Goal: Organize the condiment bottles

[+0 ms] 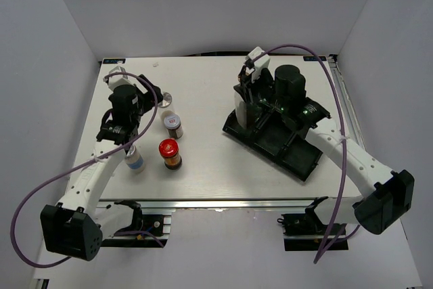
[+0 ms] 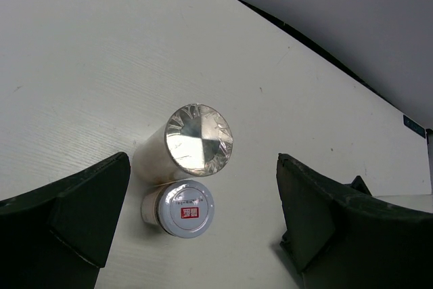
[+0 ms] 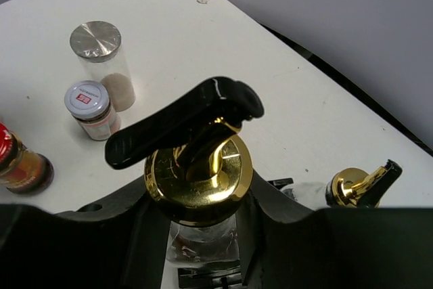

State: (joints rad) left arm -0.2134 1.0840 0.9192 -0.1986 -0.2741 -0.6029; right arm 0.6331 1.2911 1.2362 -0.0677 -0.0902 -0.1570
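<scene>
The clear glass bottle already hangs upright over that end of the tray, so my right gripper will next move down to set it in the black tray's far end (image 1: 244,126) (image 3: 207,267).
My right gripper (image 3: 203,231) is shut on a clear glass bottle with a gold pourer (image 3: 199,167), upright over the far end of the black tray (image 1: 298,157). A second gold-pourer bottle (image 3: 355,187) stands just to its right. My left gripper (image 2: 196,218) is open and empty above the silver-lidded jar (image 2: 199,139) and the white-lidded jar (image 2: 186,208), which stand touching between its fingers. In the top view the silver-lidded jar (image 1: 166,97), the white-lidded jar (image 1: 173,125), the red-capped brown jar (image 1: 170,153) and the white blue-banded bottle (image 1: 134,160) stand on the table's left half.
The tray lies diagonally on the right half of the white table (image 1: 203,181). White walls close in the left, back and right sides. A purple cable (image 1: 338,99) loops over the right arm, and another hangs from the left arm.
</scene>
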